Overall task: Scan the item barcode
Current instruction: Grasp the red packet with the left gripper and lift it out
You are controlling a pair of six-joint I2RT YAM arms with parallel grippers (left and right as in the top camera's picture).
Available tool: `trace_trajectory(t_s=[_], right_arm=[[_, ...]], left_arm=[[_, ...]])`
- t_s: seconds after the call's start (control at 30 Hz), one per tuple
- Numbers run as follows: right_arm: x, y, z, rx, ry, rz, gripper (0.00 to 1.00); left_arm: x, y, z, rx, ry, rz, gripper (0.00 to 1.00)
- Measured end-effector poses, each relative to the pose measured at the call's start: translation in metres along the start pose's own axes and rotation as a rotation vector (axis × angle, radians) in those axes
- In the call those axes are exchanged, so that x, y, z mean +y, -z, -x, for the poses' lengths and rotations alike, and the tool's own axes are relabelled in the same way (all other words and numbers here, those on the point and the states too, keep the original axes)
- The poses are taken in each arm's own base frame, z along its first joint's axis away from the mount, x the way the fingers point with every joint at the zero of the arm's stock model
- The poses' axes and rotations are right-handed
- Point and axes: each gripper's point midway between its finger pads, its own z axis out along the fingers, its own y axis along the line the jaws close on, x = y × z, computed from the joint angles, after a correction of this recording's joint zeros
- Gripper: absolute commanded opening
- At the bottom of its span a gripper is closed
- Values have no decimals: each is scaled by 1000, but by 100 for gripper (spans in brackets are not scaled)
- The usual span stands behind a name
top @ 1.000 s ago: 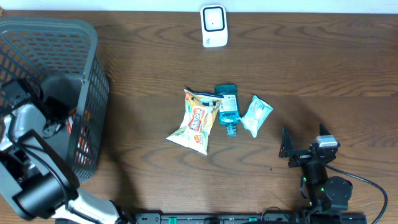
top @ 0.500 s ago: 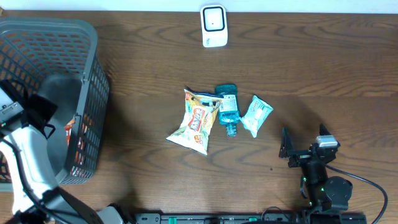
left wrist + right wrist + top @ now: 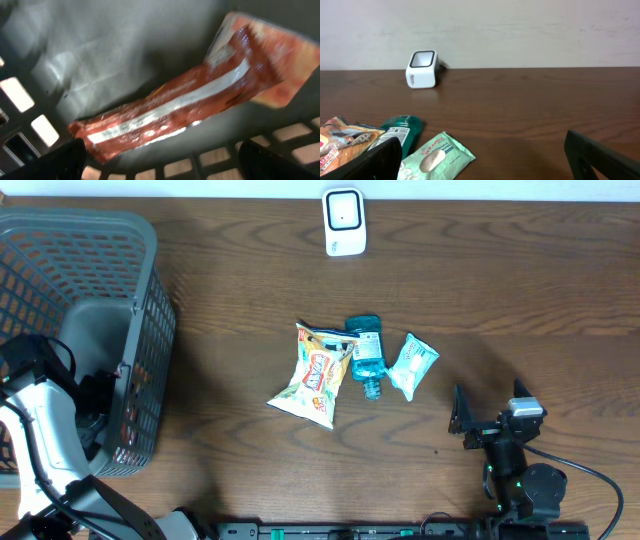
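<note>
My left gripper lowers its open fingers around the packet's white-striped middle (image 3: pixel 172 107) next, since the red snack packet lies flat on the basket's bottom below.
A red snack packet (image 3: pixel 170 102) with a white strip and a barcode lies on the floor of the grey mesh basket (image 3: pixel 90 222), against its wall. My left gripper (image 3: pixel 170 167) hangs open just above it inside the basket, holding nothing; its fingertips (image 3: pixel 62 160) show at the lower corners. In the overhead view the left gripper (image 3: pixel 98 395) sits low in the basket. The white barcode scanner (image 3: pixel 344 222) stands at the table's far edge. My right gripper (image 3: pixel 488 418) rests open and empty at the front right.
A yellow snack bag (image 3: pixel 315 375), a teal bottle (image 3: pixel 367 355) and a green wipes pack (image 3: pixel 412 365) lie together mid-table. From the right wrist the wipes pack (image 3: pixel 437 157) and the bottle (image 3: pixel 397 127) lie just ahead, the scanner (image 3: pixel 422 69) farther back.
My left gripper has moved down, open, over the red packet already lying in the basket, and the arm has shifted toward the front. The right arm has not moved.
</note>
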Motion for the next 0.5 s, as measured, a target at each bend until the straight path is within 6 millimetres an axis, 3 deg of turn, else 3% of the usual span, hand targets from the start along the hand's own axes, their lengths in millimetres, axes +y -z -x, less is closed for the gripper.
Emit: trace_trajectory(t_s=[0.27, 0.5], right_arm=[[0, 0, 0, 0, 0, 0, 99], [0, 0, 0, 0, 0, 0, 99]], left_arm=[[-4, -2, 9, -33, -89, -13, 98], [5, -33, -4, 31, -144, 22, 100]])
